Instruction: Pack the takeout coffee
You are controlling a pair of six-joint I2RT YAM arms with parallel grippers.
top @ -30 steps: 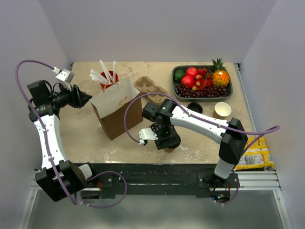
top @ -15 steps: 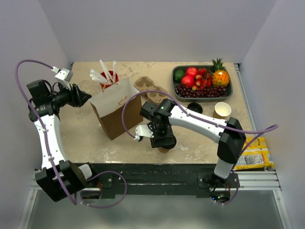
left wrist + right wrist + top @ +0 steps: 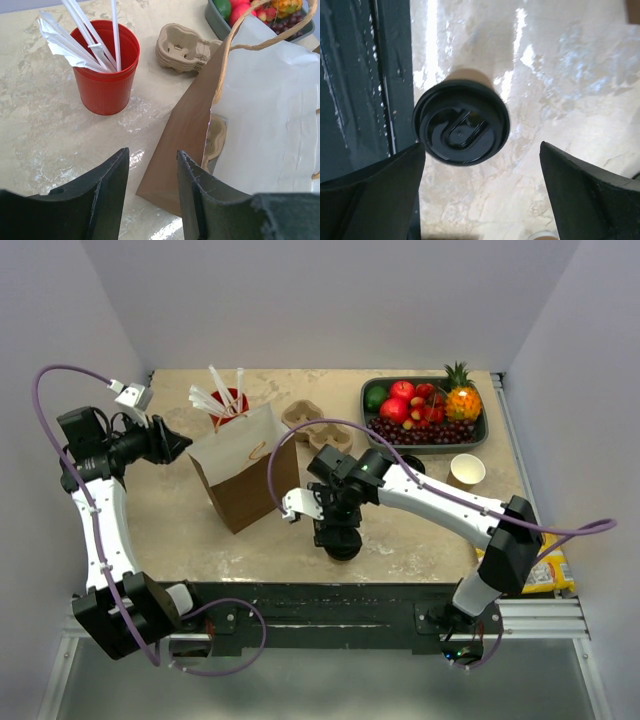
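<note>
The right gripper shifts left in the wrist view, turns and descends around the round black lid next, since the lid lies below it and off-centre that way.
The takeout coffee stands upright near the table's front edge, showing mostly its round black lid. My right gripper hovers just above it, open wide, its fingers apart from the lid on either side and touching nothing. In the top view the right gripper partly covers the cup. The brown paper bag stands open at centre left, its white inside facing up. My left gripper sits beside the bag's left edge; its fingers are apart with nothing between them.
A red cup of straws stands behind the bag. Pulp cup carriers lie at centre back, and another carrier lies inside the bag. A fruit tray, a loose black lid, a lidless paper cup and a yellow packet are on the right.
My right gripper has opened wide and let go of the coffee cup, which now stands free by the front edge. The right arm's elbow swung right. The left arm has not moved.
</note>
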